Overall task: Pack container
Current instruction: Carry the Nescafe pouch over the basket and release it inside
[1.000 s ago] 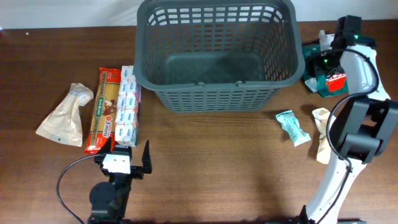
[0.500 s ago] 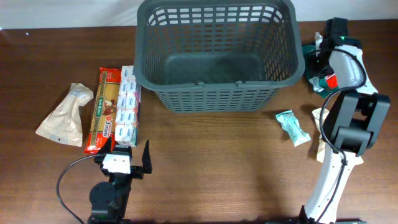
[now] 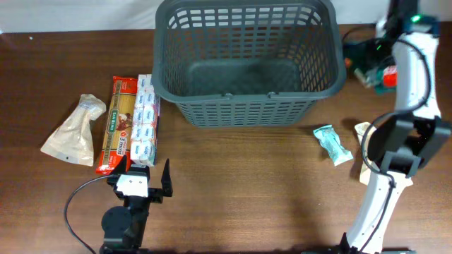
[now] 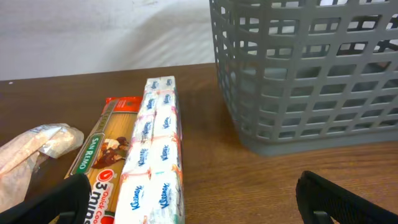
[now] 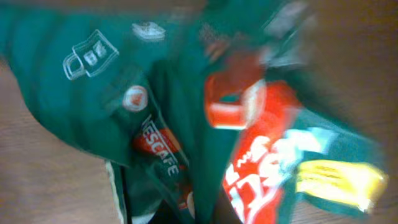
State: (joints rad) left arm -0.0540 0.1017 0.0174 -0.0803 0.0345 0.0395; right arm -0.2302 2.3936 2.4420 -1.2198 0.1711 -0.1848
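Observation:
My right gripper rises next and carries the green Nescafe packet over the basket's rim. It then lowers it inside by the basket's near side (image 3: 248, 82), where the bottom is empty.
The container (image 3: 247, 106), a large dark grey lattice basket, stands at the back centre of the table and holds nothing that I can see. It also fills the right side of the left wrist view (image 4: 311, 74). My right gripper (image 3: 379, 48) hangs just right of the basket's rim, shut on a green Nescafe packet (image 3: 360, 55) with red print. In the right wrist view that packet (image 5: 174, 93) is blurred and fills most of the frame, with the fingertips of the right gripper (image 5: 205, 211) showing at the bottom centre. My left gripper (image 3: 143, 171) rests open at the front left, nothing between its fingers (image 4: 323, 196).
A red pasta packet (image 3: 116, 127), a Kleenex tissue pack (image 3: 145, 120) and a beige bag (image 3: 70, 130) lie left of the basket. A teal packet (image 3: 332, 144) and a cream packet (image 3: 366, 152) lie at the right, by the right arm's base.
The right gripper closed on the green packet and carried it up and toward the back of the table. The left arm has not moved.

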